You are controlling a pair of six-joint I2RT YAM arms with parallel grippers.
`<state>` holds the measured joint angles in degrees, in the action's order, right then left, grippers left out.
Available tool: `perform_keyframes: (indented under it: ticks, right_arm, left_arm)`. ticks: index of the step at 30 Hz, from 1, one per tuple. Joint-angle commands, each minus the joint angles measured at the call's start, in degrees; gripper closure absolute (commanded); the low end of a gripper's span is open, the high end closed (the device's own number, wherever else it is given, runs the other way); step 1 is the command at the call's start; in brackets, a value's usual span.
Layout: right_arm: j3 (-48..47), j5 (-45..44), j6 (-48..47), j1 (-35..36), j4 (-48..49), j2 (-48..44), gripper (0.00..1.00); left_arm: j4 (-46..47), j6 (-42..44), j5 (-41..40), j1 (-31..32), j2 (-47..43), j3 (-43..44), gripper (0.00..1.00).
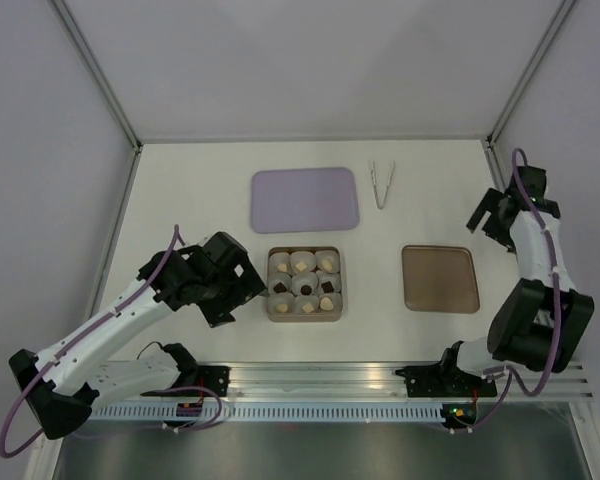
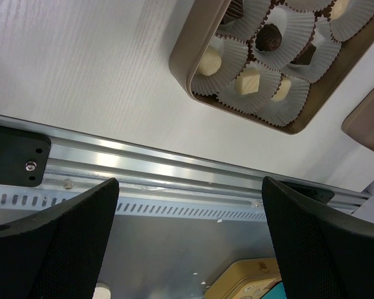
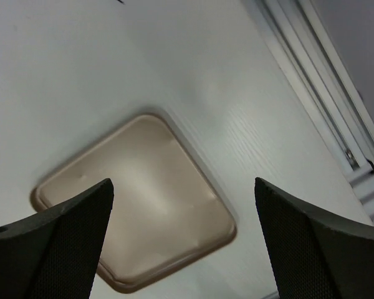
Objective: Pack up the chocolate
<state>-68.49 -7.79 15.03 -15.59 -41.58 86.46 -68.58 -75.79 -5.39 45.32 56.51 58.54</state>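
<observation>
My right gripper moves down and back next, its fingers on either side of the lid's rim away from the box, since that rim lies nearest.
The chocolate (image 1: 303,289) sits in white paper cups inside a square brown box (image 1: 304,318) at the table's middle; some pieces are cream, some dark. In the left wrist view a cream piece (image 2: 248,81) and a dark piece (image 2: 269,38) show inside the box (image 2: 193,56). My left gripper (image 1: 230,295) hangs just left of the box, open and empty (image 2: 190,187). My right gripper (image 1: 492,222) is raised at the far right, open and empty (image 3: 184,187), above and beyond the brown lid (image 3: 143,199).
The flat brown lid (image 1: 440,279) lies right of the box. A lavender tray (image 1: 305,199) lies behind the box, with silver tongs (image 1: 382,183) to its right. A metal rail (image 1: 320,380) runs along the near edge. Walls close in both sides.
</observation>
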Motion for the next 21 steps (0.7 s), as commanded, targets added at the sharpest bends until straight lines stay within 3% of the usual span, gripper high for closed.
perform_keyframes:
  ticks: [1, 9, 13, 21]
  right_arm:
    - [7.39, 2.45, 0.36, -3.56, -4.65, -6.47, 0.02]
    - [7.14, -4.94, -0.70, -6.20, -4.74, 0.99, 0.03]
    - [4.94, -1.19, -1.31, -6.91, -4.39, 6.34, 0.07]
    - [11.35, 0.15, -1.93, -6.91, 0.09, 9.43, 0.34]
  left_arm:
    - [0.81, 2.66, 1.52, -0.41, 0.53, 1.75, 0.01]
    - [1.43, 5.65, 2.40, -0.41, 2.20, 1.66, 0.00]
    - [2.92, 6.09, 2.40, -0.32, 2.81, 1.49, 0.00]
    - [4.33, 6.62, 2.14, -0.41, 3.61, 1.75, 0.00]
